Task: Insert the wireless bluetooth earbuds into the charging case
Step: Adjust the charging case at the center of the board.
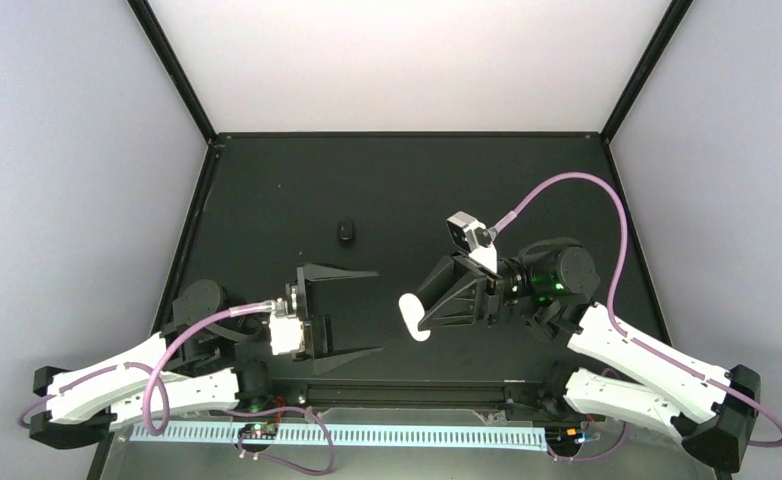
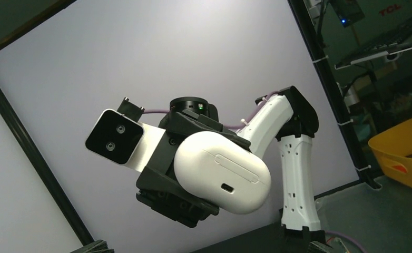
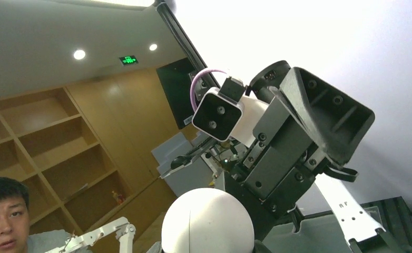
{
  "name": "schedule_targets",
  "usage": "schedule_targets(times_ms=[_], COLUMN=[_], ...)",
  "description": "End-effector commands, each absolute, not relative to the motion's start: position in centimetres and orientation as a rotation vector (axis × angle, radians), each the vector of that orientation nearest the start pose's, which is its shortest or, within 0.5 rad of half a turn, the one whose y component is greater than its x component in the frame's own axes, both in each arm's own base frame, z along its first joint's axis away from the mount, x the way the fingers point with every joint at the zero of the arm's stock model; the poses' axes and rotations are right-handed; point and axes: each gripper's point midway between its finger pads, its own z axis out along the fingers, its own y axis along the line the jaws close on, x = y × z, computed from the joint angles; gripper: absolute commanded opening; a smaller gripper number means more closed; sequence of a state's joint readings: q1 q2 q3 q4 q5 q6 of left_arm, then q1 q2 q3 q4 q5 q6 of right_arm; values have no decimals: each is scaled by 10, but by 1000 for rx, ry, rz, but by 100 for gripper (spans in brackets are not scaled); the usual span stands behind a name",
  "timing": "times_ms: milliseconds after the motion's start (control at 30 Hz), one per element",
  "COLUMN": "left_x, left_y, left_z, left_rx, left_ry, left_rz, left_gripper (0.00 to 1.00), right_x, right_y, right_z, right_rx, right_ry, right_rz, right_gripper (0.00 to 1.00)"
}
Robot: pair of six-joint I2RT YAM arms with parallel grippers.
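The closed charging case [image 1: 414, 316] still needs its lid opened, so my right gripper will next lower it outward toward the small black thing onto the tabletop and release.
My right gripper [image 1: 422, 312] is shut on the white charging case [image 1: 414, 316] and holds it above the middle of the black table, lid closed. The case also shows in the left wrist view [image 2: 230, 179] between the right gripper's dark fingers [image 2: 164, 184], and at the bottom of the right wrist view [image 3: 206, 224]. My left gripper [image 1: 378, 311] is open wide and empty, facing the case from the left; one of its fingers [image 3: 325, 113] shows in the right wrist view. A small black thing [image 1: 345, 232], perhaps a black earbud, lies on the table behind. No white earbuds are in view.
The black table [image 1: 267, 200] is framed by black posts and pale walls. A white slotted strip [image 1: 367, 435] runs along the near edge between the arm bases. A yellow bin [image 2: 399, 153] stands off the table.
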State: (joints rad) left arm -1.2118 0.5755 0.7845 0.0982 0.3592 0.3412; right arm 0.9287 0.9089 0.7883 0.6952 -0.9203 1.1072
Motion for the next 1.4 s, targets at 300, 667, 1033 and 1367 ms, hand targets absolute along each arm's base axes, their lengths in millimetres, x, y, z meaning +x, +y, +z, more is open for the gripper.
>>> schedule_targets(times_ms=[300,667,1033,1367], left_x=[54,110,136,147], left_y=[-245,-179,-150,-138], left_z=[433,390,369,356], left_rx=[1052,632,446,370], left_ry=[815,1126,1253,1325], left_rz=[-839,-758,-665,-618], left_gripper=[99,99,99,99], right_x=[102,235,270,298], right_y=[293,235,237,258], right_z=[418,272,151,111], right_rx=[-770,259,879,1079], right_ry=[1609,2156,2272,2207], right_rz=[1644,899,644,590], right_gripper=[24,24,15,24])
